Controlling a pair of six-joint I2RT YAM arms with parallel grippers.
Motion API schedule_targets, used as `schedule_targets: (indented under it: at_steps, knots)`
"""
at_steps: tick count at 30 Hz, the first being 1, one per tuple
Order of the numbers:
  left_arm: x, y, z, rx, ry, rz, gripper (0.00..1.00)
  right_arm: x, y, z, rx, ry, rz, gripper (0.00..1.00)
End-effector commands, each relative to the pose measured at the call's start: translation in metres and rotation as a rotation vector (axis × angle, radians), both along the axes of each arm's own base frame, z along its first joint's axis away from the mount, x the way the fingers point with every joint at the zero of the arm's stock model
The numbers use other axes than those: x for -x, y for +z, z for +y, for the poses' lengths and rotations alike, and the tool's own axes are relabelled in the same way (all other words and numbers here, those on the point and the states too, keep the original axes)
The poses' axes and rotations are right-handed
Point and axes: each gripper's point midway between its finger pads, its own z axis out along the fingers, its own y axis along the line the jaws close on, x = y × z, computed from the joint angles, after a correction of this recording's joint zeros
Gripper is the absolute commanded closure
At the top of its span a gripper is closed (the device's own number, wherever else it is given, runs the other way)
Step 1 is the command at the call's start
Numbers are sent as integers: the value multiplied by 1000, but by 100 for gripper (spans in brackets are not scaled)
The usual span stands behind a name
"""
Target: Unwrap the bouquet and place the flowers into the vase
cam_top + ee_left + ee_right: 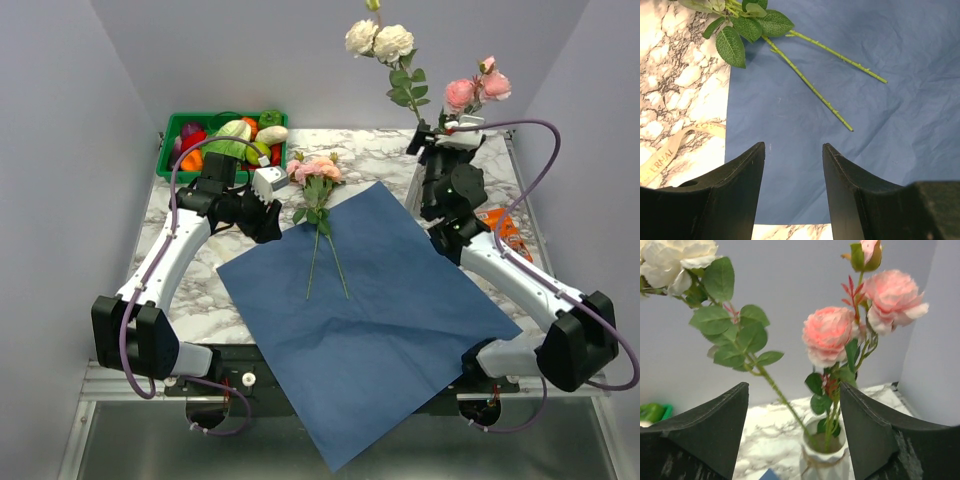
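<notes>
The right gripper swings away from the vase (826,462) next, then tilts downward and comes down onto the vase-side rose stem by its leaves.
The blue paper sheet (370,310) lies spread flat on the marble table. Two peach-pink roses (315,170) rest on its far edge, their green stems (810,86) lying loose on the paper. The white vase (826,462) stands at the back right and holds a cream rose stem (380,40) and pink roses (831,334). My right gripper (794,386) is open just in front of the vase's rim, holding nothing. In the top view it hides the vase. My left gripper (793,145) is open and empty over the paper's left edge.
A green crate (170,150) of toy vegetables sits at the back left. The beige ribbon (667,152) lies on the marble left of the paper. An orange packet (508,235) lies by the right arm. The paper's near corner overhangs the table's front edge.
</notes>
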Motion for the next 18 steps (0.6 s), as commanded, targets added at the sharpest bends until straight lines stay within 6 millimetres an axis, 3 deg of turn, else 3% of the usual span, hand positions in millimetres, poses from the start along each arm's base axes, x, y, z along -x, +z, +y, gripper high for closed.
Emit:
schedule_targets:
  at_steps: [1, 3, 4, 9, 11, 12, 13, 14, 15, 17, 18]
  knots:
    - [3, 12, 1, 23, 8, -24, 41, 19, -42, 29, -48, 55, 236, 19]
    - [1, 11, 1, 21, 20, -21, 41, 28, -63, 45, -77, 87, 322, 19]
    - [1, 10, 1, 20, 21, -14, 41, 36, -75, 67, -81, 157, 357, 19]
    - [0, 7, 3, 15, 34, -11, 41, 58, -146, 126, -14, 357, 533, 24]
    - [-1, 9, 3, 16, 34, -19, 41, 63, -179, 161, 34, 517, 633, 27]
    - [-1, 10, 3, 17, 35, -19, 41, 63, -180, 176, 49, 587, 654, 27]
    - [-1, 11, 3, 18, 37, -23, 41, 72, -201, 191, 108, 671, 740, 26]
    - [-1, 12, 3, 18, 37, -24, 41, 73, -209, 201, 124, 710, 785, 26]
    - [-2, 12, 3, 16, 39, -25, 41, 72, -240, 210, 171, 726, 874, 26]
    - [-2, 13, 3, 14, 40, -29, 41, 68, -249, 217, 188, 716, 967, 27]
    - [-2, 13, 3, 14, 40, -30, 41, 67, -276, 220, 217, 702, 1040, 27]
